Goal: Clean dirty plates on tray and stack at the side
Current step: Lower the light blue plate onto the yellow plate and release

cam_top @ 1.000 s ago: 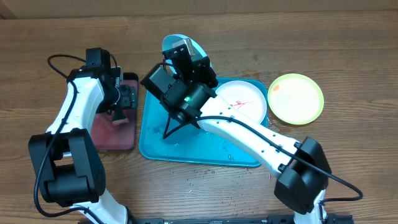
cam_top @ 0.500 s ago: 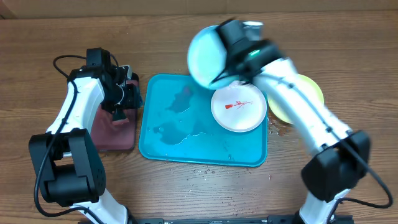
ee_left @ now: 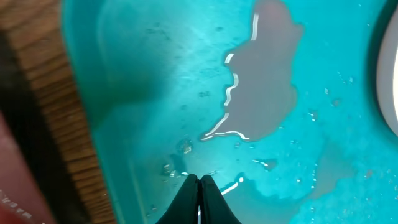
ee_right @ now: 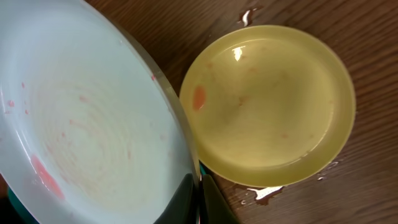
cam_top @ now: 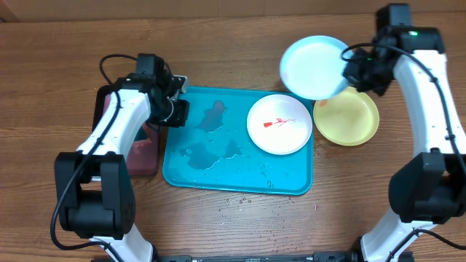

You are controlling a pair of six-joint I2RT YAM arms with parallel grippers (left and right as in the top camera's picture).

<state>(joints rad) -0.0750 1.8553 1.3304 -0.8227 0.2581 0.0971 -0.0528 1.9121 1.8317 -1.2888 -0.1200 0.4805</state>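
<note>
The blue plate is tilted and off-center. My right gripper will next pull back, lower it onto the plate [ee_right: 270, 106] beside the tray [cam_top: 347, 118] and let it go.
My right gripper [cam_top: 351, 76] is shut on the rim of the light blue plate [cam_top: 312, 67], holding it tilted in the air beside and partly over the yellow plate [cam_top: 349, 118], which rests on the table right of the tray. Close up, faint red smears show on the blue plate [ee_right: 81, 124], my right gripper [ee_right: 199, 186] pinches its edge, and the yellow plate [ee_right: 267, 99] lies behind. A white plate [cam_top: 280, 124] with a red smear sits on the teal tray [cam_top: 218, 175]. Over the tray's left part my left gripper [cam_top: 180, 115] is shut on nothing.
Murky water is pooled on the tray floor [ee_left: 261, 81] ahead of my left gripper [ee_left: 199, 185]. A black tray with a pinkish inside [cam_top: 142, 156] stands left of the teal tray. Droplets wet the wood around the yellow plate.
My right arm has swung the light blue plate from over the tray to the right, above the yellow plate. My left gripper moved from the black tray to the teal tray and shut.
</note>
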